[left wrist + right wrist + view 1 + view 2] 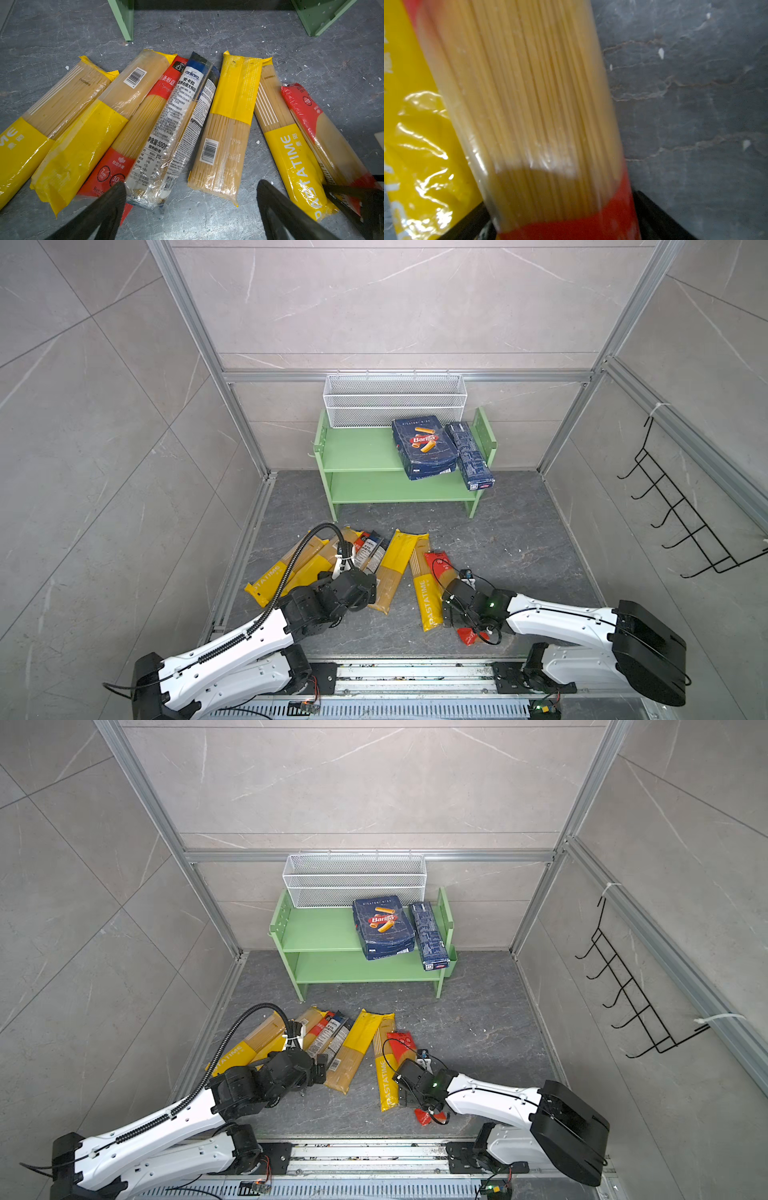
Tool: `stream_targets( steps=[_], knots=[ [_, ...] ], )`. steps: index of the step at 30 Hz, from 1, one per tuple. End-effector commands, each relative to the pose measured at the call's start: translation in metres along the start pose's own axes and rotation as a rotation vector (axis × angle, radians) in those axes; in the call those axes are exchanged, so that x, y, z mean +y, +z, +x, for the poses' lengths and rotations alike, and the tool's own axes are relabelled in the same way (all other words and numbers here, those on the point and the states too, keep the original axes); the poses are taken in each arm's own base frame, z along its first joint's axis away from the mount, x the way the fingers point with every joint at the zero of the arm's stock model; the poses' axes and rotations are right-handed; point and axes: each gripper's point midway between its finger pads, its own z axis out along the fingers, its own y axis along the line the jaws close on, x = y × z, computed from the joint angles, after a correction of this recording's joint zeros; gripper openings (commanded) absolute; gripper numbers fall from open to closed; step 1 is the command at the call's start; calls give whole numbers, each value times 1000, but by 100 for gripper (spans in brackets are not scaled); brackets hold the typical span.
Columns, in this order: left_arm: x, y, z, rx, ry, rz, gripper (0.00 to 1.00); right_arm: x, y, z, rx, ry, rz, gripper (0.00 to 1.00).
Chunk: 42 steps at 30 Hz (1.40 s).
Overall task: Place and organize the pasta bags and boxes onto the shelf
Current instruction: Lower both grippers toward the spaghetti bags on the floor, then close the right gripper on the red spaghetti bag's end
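Observation:
The red bag already has both its long edges between the fingers of my right gripper, so my right gripper should next stay low and bring its fingers together across the bag's near part.
The light green shelf (pixel 361 452) (pixel 320 932) stands against the back wall. Both dark blue pasta boxes lie on its top board at the right: the wide Barilla one (pixel 424 445) (pixel 384 923) and the narrow one (pixel 469 456), which juts over the front edge. Several spaghetti bags lie fanned on the floor, among them a clear Ankara bag (pixel 176 124) and a yellow PASTATIME bag (pixel 428 601) (pixel 297 162). My left gripper (pixel 191 185) (pixel 370 587) hangs open over the near ends of the middle bags. My right gripper (pixel 560 199) (pixel 455 610) stands open astride the red bag (pixel 529 93) (pixel 440 566), which still rests on the floor.
A white wire-mesh basket (pixel 395 400) hangs on the back wall just above the shelf. A black wire hook rack (pixel 681 510) is fixed to the right wall. Aluminium frame posts edge the grey floor (pixel 519 539), and the arms' base rail (pixel 415 672) runs along the front.

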Motion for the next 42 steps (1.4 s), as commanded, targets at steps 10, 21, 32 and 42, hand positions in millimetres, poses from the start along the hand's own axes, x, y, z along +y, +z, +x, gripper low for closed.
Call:
stream_targets(
  steps=[10,21,32,42],
  knots=[
    [10,-10,-8,-35,-11,-23,100,1,21,15,51,24,1,39],
    [13,-16,-17,-57,-3,-43,100,25,-27,-18,-73,20,-160,7],
    [7,-12,-22,-55,11,-57,100,51,-79,-49,-154,-25,-280,0],
    [6,-10,-24,-59,12,-62,100,67,-125,-69,-223,-61,-384,0]
  ],
)
